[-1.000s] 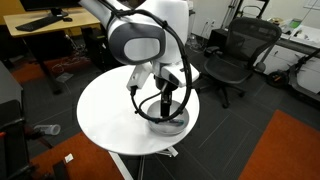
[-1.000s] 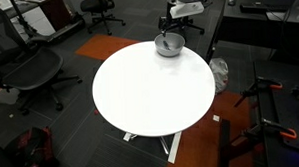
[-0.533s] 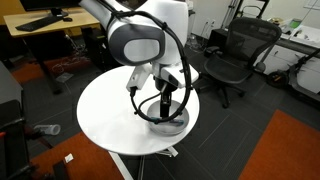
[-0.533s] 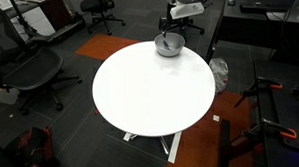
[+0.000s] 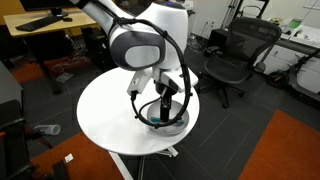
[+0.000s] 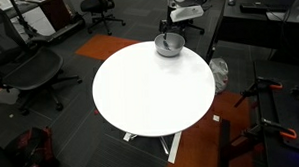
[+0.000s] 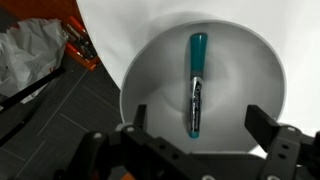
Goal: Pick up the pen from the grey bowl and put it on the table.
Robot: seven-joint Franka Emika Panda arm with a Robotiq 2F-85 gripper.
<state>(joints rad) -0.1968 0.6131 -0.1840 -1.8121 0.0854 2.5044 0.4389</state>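
The gripper lowers into the grey bowl [image 5: 172,122] next, as the pen's near end still lies below my open fingers, and then closes on that end of the pen.
The teal pen [image 7: 195,82] lies inside the grey bowl [image 7: 255,70], pointing away from the wrist camera. My gripper [image 7: 198,118] hangs open right above the bowl, one finger on each side of the pen's near end, touching nothing. In both exterior views the bowl [image 5: 172,122] [image 6: 168,46] sits near the edge of the round white table [image 5: 105,115] [image 6: 150,88]. The gripper [image 5: 163,105] [image 6: 168,35] reaches down over it and partly hides the pen there.
Black office chairs [image 5: 232,55] [image 6: 29,68] stand around the table. A wooden desk [image 5: 45,25] is at the back. Crumpled plastic [image 7: 30,55] and an orange floor patch [image 7: 75,30] lie beside the table's edge in the wrist view.
The gripper has dropped slightly toward the bowl. The pen and bowl have not moved.
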